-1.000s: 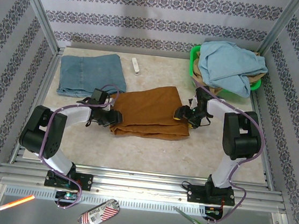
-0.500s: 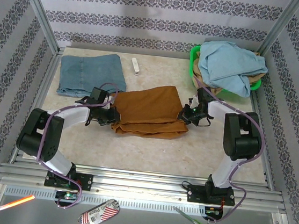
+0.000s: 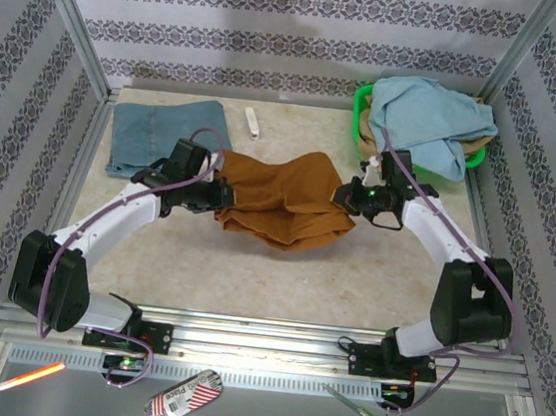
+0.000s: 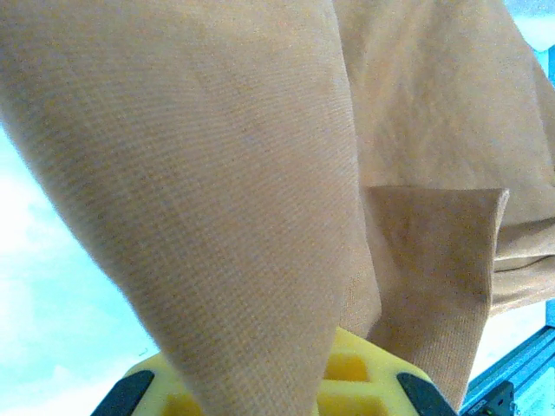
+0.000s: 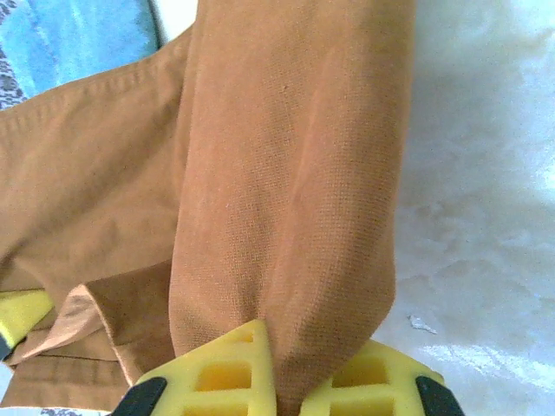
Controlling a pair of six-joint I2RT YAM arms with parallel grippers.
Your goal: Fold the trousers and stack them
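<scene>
The left gripper carries the trousers' edge outward over the folded denim-blue cloth (image 3: pixel 155 137) next, then lowers and releases that edge there, since the denim-blue cloth already lies flat at the back.
The rust-brown trousers (image 3: pixel 284 201) hang folded between both arms above the middle of the table, sagging in the centre. My left gripper (image 3: pixel 221 194) is shut on their left edge; in the left wrist view the brown cloth (image 4: pixel 260 173) runs down between the yellow fingers (image 4: pixel 355 386). On the other side my right gripper (image 3: pixel 344 198) is shut on the trousers' right edge. From the right wrist, a bunched fold of the cloth (image 5: pixel 286 208) is pinched between the two yellow pads (image 5: pixel 217 377).
A folded denim-blue cloth (image 3: pixel 171 136) lies at the back left. A green basket (image 3: pixel 480 156) heaped with pale blue cloth (image 3: pixel 429 120) stands at the back right. A small white object (image 3: pixel 252 123) lies near the back wall. Metal frame rails border the table.
Both grippers have shut on the trousers' side edges and lifted them off the table. The arms have stretched out and the cloth now sags between them.
</scene>
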